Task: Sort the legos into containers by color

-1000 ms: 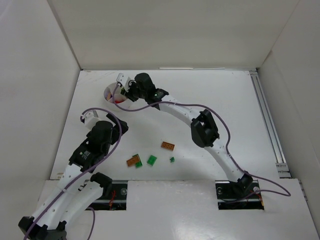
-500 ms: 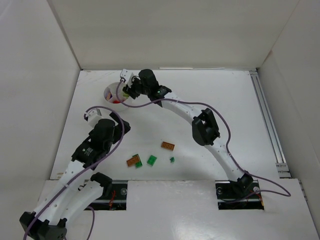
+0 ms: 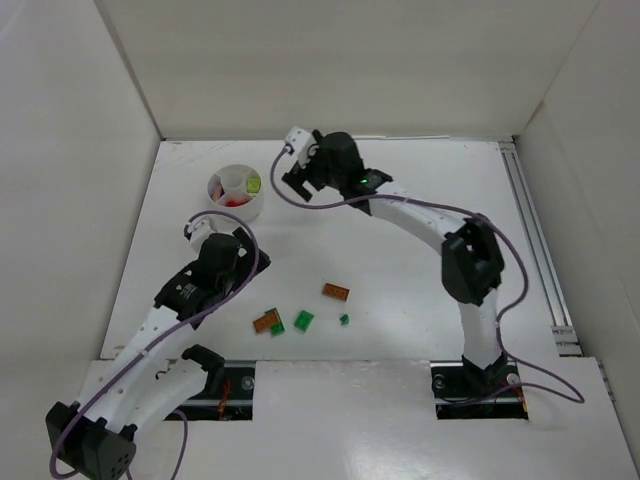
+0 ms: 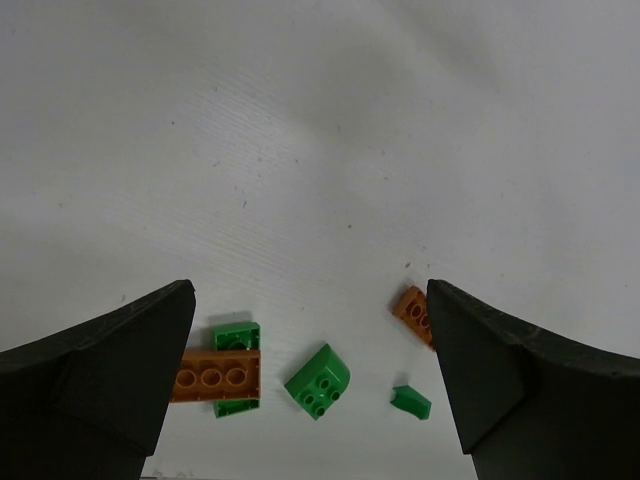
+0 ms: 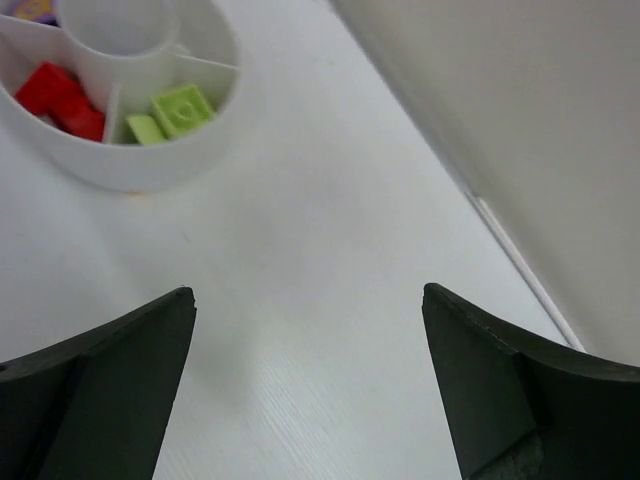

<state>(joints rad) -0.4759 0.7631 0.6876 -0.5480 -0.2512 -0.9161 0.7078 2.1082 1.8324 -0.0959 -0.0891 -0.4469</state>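
Note:
The green brick [image 3: 304,320] lies below my left gripper's fingers, to their right in the top view, so that gripper will go back and down around it next.
The white divided dish [image 3: 236,192] stands at the back left. In the right wrist view the dish [image 5: 130,172] holds red legos [image 5: 60,95], yellow-green legos [image 5: 180,108] and a lilac one [image 5: 30,8] in separate wedges. My right gripper [image 3: 298,178] hovers just right of the dish, open and empty [image 5: 308,292]. Loose on the table lie an orange brick [image 3: 336,292], an orange brick on a green one [image 3: 266,322], a green brick [image 3: 304,320] and a tiny green piece [image 3: 344,319]. My left gripper [image 3: 243,264] is open above and left of them, with the green brick [image 4: 320,380] framed between its fingers [image 4: 110,350].
White walls enclose the table on the left, back and right. A metal rail [image 3: 535,240] runs along the right edge. The right arm [image 3: 470,262] arches over the right half of the table, and purple cables trail along both arms.
The right gripper has drawn away from over the dish toward the right and opened. The left arm has shifted slightly right toward the loose bricks.

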